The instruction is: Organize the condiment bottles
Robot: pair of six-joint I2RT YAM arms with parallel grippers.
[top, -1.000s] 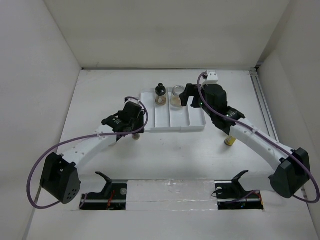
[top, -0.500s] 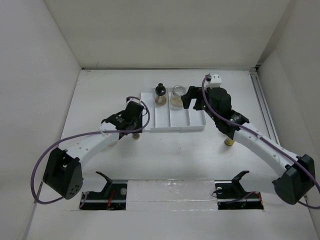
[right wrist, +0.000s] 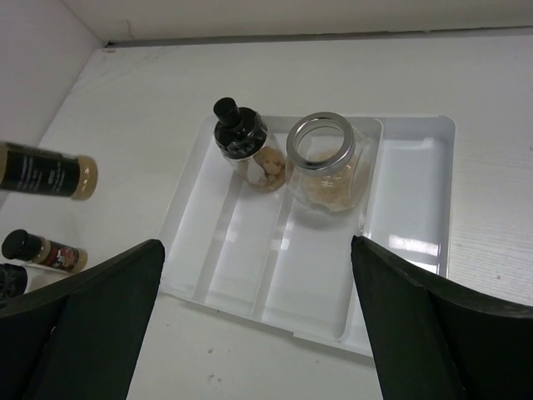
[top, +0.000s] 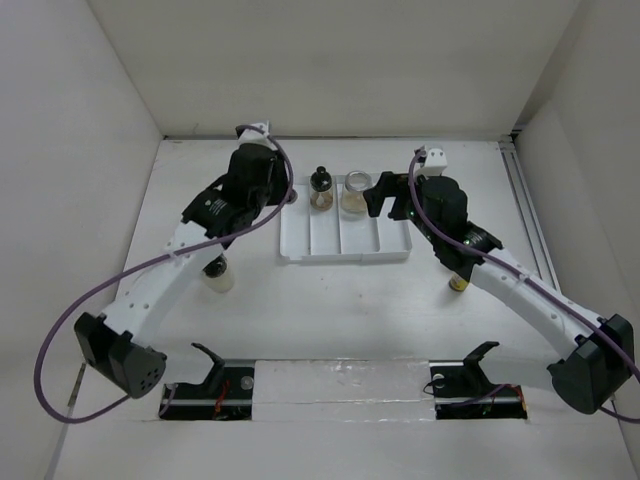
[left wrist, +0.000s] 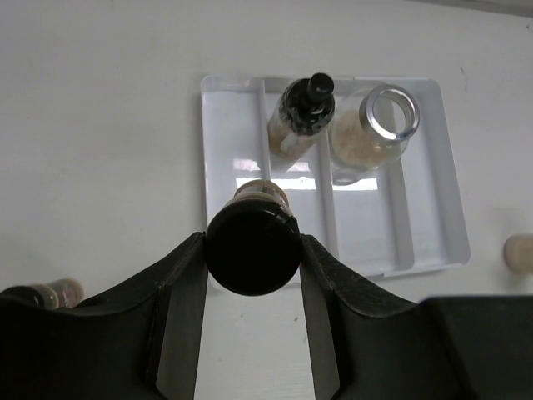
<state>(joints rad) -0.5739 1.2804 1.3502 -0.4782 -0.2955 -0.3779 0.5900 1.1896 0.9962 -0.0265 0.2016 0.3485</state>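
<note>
The far end of the tray's section (top: pixel 298 188) (left wrist: pixel 234 108) beside the black-capped jar is empty, as is that whole section. My left gripper should move outward and down to it next and release the spice bottle's cap.
My left gripper (left wrist: pixel 252 267) is shut on the black cap of a slim brown spice bottle (left wrist: pixel 252 248) and holds it in the air above the left compartment of the white divided tray (left wrist: pixel 225 133). From the right wrist the held bottle (right wrist: pixel 46 172) shows at the left. In the top view the left gripper (top: pixel 272 198) hides all but its brown end. A black-capped jar (top: pixel 321 188) and a silver-lidded jar (top: pixel 354 193) stand at the back of the tray (top: pixel 345 250). My right gripper (top: pixel 385 197) is open and empty over the tray's right side, and its fingers frame the tray (right wrist: pixel 400 208).
A dark-capped bottle (top: pixel 217 274) is on the table left of the tray. The right wrist view shows two spice bottles (right wrist: pixel 42 248) there. A yellow-capped bottle (top: pixel 459 283) is under the right arm, at the front right of the tray. White walls close in the sides and back.
My left arm has risen from the table by the tray's front left corner and swung back and up, carrying the bottle. The right arm has barely moved.
</note>
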